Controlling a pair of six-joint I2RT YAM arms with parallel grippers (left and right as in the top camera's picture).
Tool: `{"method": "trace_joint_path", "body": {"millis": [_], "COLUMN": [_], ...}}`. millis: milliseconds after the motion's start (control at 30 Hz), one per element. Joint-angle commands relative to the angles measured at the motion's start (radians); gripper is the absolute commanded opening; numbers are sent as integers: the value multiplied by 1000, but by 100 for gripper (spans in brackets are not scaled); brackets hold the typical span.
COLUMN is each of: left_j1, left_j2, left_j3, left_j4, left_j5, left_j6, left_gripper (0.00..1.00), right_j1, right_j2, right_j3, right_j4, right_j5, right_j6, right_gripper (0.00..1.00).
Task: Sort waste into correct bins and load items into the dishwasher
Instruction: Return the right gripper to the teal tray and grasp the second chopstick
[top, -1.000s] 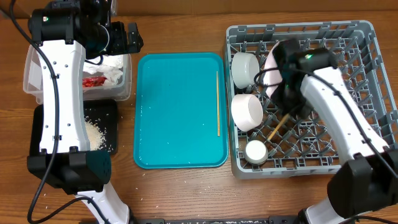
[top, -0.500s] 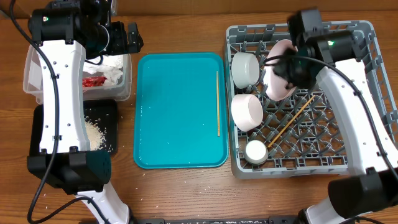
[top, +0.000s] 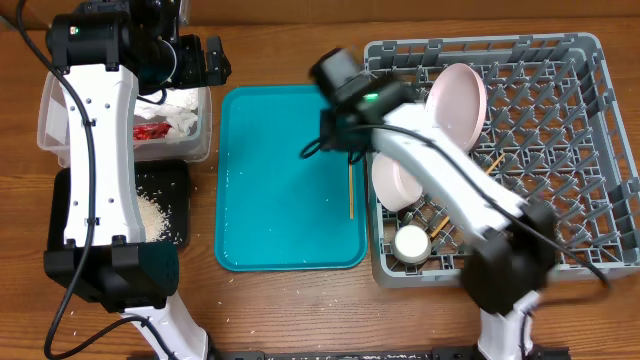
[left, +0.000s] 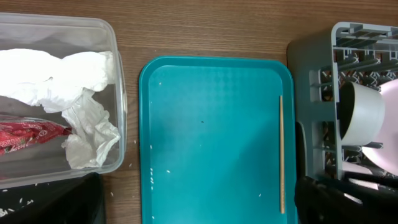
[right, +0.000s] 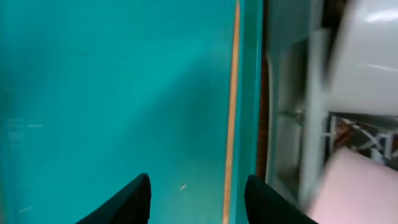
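Note:
I should move my right gripper down to the wooden chopstick on the teal tray (right: 231, 127) next.
One wooden chopstick (top: 351, 190) lies along the right side of the teal serving tray (top: 280, 200); it also shows in the left wrist view (left: 281, 155). My right gripper (top: 338, 135) hangs over its far end, open and empty (right: 200, 202), with the chopstick (right: 231, 93) just inside its right finger. The other chopstick (top: 490, 162) lies in the grey rack (top: 560, 200) with a pink plate (top: 458, 100), a white bowl (top: 395, 185) and a small cup (top: 411, 242). My left gripper (top: 205, 60) is open and empty above the table's back left.
The clear tub (top: 50, 130) holds the white napkin (left: 68, 93) and the red wrapper (left: 25, 137). The black tray (top: 175, 200) in front of it holds rice (top: 150, 215). A few grains lie on the teal tray and the wood.
My right arm left a chopstick lying in the rack, rose, and swung left to above the teal tray. The left arm has not moved.

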Motion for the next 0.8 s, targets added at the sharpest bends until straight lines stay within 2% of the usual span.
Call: {"method": "trace_joint_path", "body": {"millis": [0,400,667,767], "left_j1": [-6,-7,-6,-8], "left_j2": [-3,-3,-3,-3], "left_j3": [15,15,15,15], "left_j4": [-2,-2,-2,-2], "left_j5": [-2,-2,-2,-2], "left_j6": [1,1,1,1], "left_gripper": [100,100,100,100], "right_j1": [-2,-3,-8,-8], "right_j2": [77,256,292,319], "right_j3": [10,10,10,10], "right_j4": [9,52,53,49], "right_j5": [74,71,-51,-134], "right_j6": [-22,-64,-63,-65], "right_gripper": [50,51,52,46]}}
